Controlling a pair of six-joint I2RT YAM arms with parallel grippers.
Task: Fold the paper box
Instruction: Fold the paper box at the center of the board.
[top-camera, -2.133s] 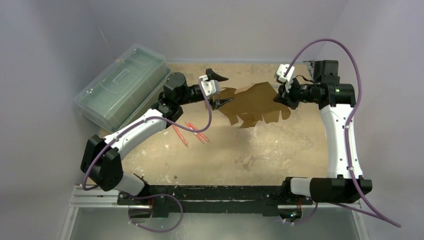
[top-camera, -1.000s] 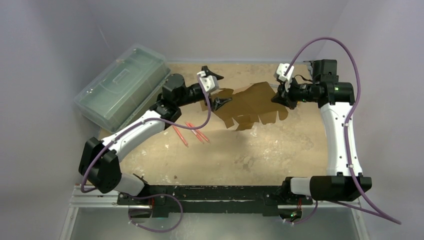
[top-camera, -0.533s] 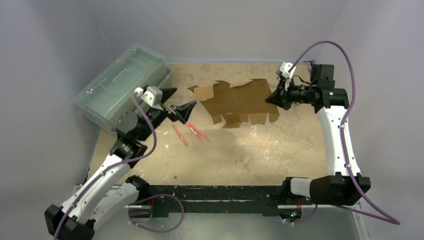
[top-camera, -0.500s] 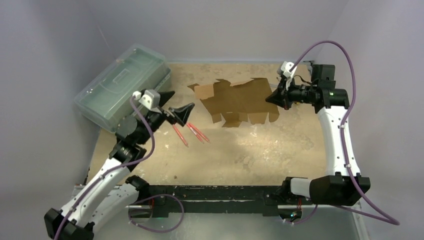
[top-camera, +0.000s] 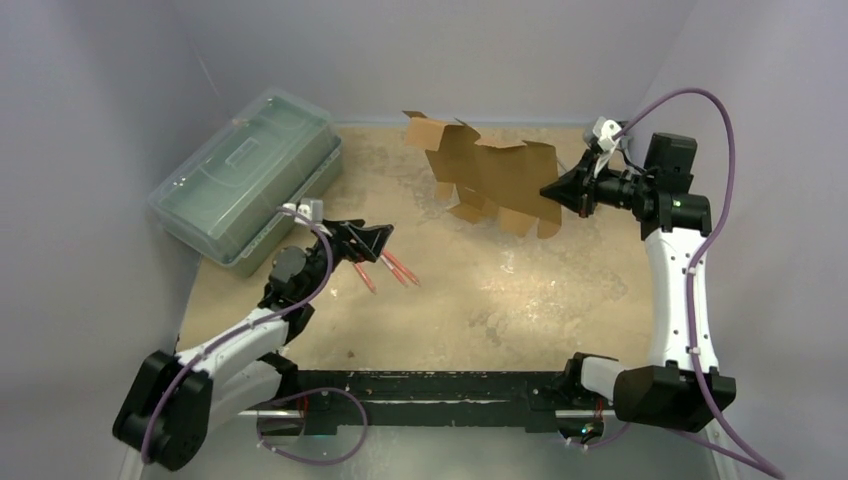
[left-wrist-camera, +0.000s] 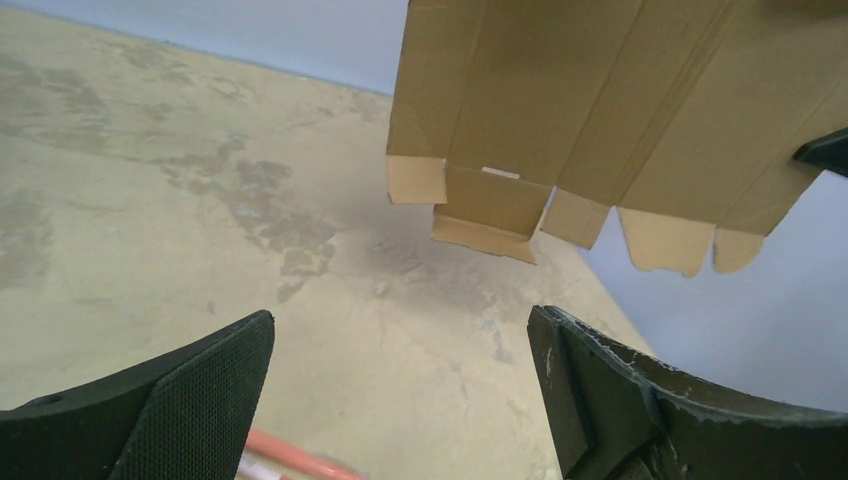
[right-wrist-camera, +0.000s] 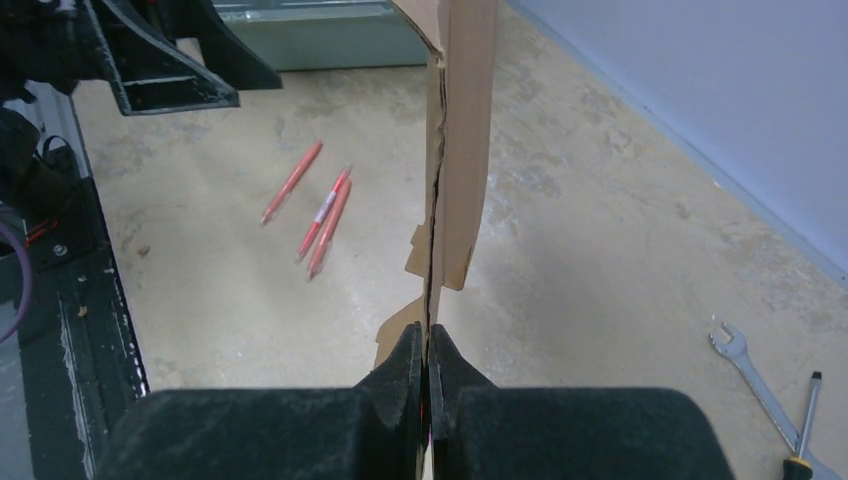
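Observation:
The paper box's free edge (top-camera: 432, 166) (left-wrist-camera: 397, 90) hangs above and outward and the opposite edge is already held, so the left gripper should next rise outward with its open fingers around the free edge.
The paper box (top-camera: 490, 172) is a flat brown die-cut sheet hanging upright in the air over the far right of the table. My right gripper (top-camera: 556, 193) is shut on its right edge. In the right wrist view the paper box (right-wrist-camera: 462, 140) shows edge-on, rising from the closed right gripper (right-wrist-camera: 428, 335). My left gripper (top-camera: 366, 240) is open and holds nothing, low over the table at the near left, well apart from the box. From the left wrist view the paper box (left-wrist-camera: 600, 110) hangs ahead with its flaps down, beyond the open left gripper (left-wrist-camera: 402, 320).
Three red pens (top-camera: 385, 265) lie just right of the left gripper, also pens (right-wrist-camera: 320, 205). A translucent green case (top-camera: 245, 175) sits along the table's left edge. A wrench (right-wrist-camera: 735, 345) and a screwdriver (right-wrist-camera: 805, 420) lie near the right wall.
The left gripper, already open, drew back from the box to the near left. The right gripper lifted the box a little higher and turned it upright.

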